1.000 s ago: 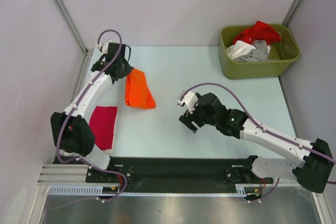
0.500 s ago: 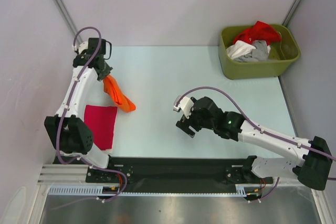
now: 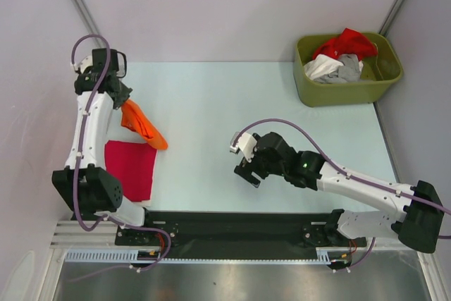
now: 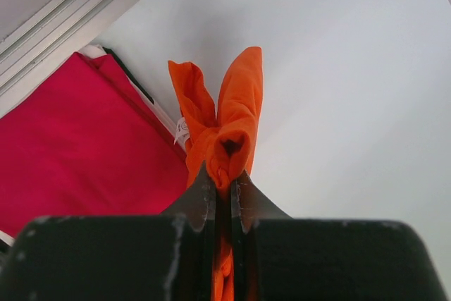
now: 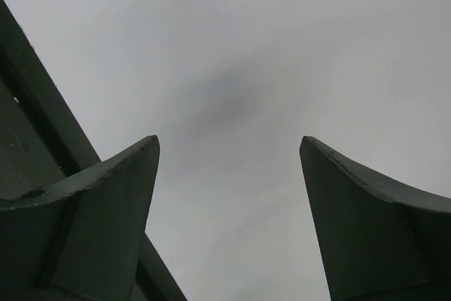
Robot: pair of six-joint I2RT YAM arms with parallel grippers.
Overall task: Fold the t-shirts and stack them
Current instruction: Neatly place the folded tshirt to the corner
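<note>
The orange t-shirt [image 3: 141, 127] comes back in my left gripper next. It then goes down on top of the flat magenta-red t-shirt [image 3: 130, 169] below the gripper, back toward the base, and is released.
My left gripper [image 3: 124, 101] [image 4: 224, 177] is shut on a bunched fold of the orange t-shirt [image 3: 141, 127] [image 4: 232, 114], which hangs from it at the table's far left. Its lower end reaches the edge of the magenta-red t-shirt [image 3: 129, 169] [image 4: 77, 149], lying folded flat near the left front. My right gripper [image 3: 245, 173] [image 5: 230, 147] stands open low over bare table at the middle front, nothing between its fingers. Red, white and grey t-shirts [image 3: 340, 57] lie heaped in the bin.
The olive-green plastic bin [image 3: 347, 88] stands at the back right corner. Metal frame posts [image 3: 83, 12] rise at both back corners, and a black rail [image 3: 232, 227] runs along the front edge between the arm bases.
My left gripper has swung left and up with the orange t-shirt, lifting it off the table toward the magenta-red one. The right gripper has drifted slightly left and nearer the front, still open.
</note>
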